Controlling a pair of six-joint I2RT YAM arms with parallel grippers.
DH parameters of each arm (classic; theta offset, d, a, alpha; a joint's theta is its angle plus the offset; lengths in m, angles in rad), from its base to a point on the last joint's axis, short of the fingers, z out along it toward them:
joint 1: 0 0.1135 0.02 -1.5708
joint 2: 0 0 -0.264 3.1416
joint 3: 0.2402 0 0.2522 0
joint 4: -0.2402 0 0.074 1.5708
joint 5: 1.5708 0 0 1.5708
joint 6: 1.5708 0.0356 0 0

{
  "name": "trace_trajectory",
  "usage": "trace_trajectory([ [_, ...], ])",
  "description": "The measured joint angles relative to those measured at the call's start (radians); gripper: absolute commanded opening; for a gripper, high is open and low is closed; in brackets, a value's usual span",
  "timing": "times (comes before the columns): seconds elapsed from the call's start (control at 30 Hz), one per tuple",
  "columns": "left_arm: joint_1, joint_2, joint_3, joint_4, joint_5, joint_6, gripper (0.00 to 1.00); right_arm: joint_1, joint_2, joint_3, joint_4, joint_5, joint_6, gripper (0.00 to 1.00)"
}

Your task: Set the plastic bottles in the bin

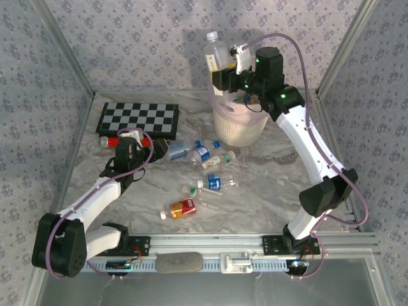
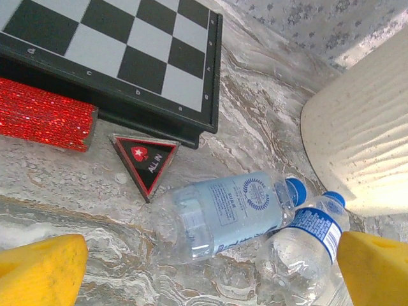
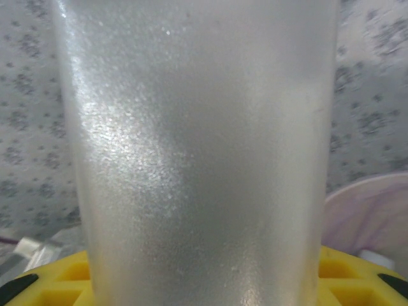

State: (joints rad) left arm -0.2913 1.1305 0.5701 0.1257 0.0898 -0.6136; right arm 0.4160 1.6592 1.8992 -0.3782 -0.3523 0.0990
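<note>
My right gripper holds the bottle at the bin's rim, above the bin's opening [image 1: 242, 99] [image 3: 376, 220], so it should move toward the bin's middle, lower inside and let go.
My right gripper [image 1: 221, 71] is shut on a large frosted clear bottle [image 1: 215, 51], held upright above the left rim of the cream-white bin [image 1: 239, 131]. That bottle [image 3: 204, 153] stands close in front of the right wrist camera, and the pink-lined bin rim [image 3: 370, 217] lies behind it. My left gripper [image 2: 204, 274] hangs open over a pale-blue-labelled bottle [image 2: 229, 210] and a clear blue-capped bottle [image 2: 306, 245], both lying beside the bin wall [image 2: 363, 140]. Several more bottles lie mid-table, among them an orange-red one [image 1: 180, 208].
A black-and-white chessboard [image 1: 138, 118] sits at the back left, with a red glittery stick [image 2: 41, 118] and a triangular "ALL IN" token [image 2: 146, 159] at its near edge. Patterned walls close in the back and sides.
</note>
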Motion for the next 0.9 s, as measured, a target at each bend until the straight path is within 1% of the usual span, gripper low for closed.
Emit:
trace_trajectory([
  [0.2,-0.042,0.024,0.018,0.003,0.0,0.011,1.0,-0.016,0.004,0.024,-0.038,0.196,-0.094,0.43],
  [0.4,-0.079,0.05,0.021,0.005,-0.01,0.019,1.0,-0.04,0.085,0.102,-0.106,0.319,-0.15,0.43],
  [0.6,-0.091,0.056,0.022,0.005,-0.024,0.021,1.0,-0.055,0.171,0.103,-0.18,0.388,-0.16,0.43],
  [0.7,-0.092,0.056,0.022,0.005,-0.028,0.021,1.0,-0.059,0.201,0.103,-0.216,0.401,-0.159,0.44],
  [0.83,-0.095,0.057,0.022,0.005,-0.031,0.021,1.0,-0.065,0.227,0.103,-0.252,0.402,-0.155,0.48],
  [0.87,-0.096,0.057,0.022,0.005,-0.031,0.021,1.0,-0.066,0.23,0.103,-0.257,0.402,-0.152,0.5],
  [0.9,-0.097,0.057,0.022,0.005,-0.031,0.021,1.0,-0.067,0.233,0.103,-0.263,0.402,-0.148,0.55],
])
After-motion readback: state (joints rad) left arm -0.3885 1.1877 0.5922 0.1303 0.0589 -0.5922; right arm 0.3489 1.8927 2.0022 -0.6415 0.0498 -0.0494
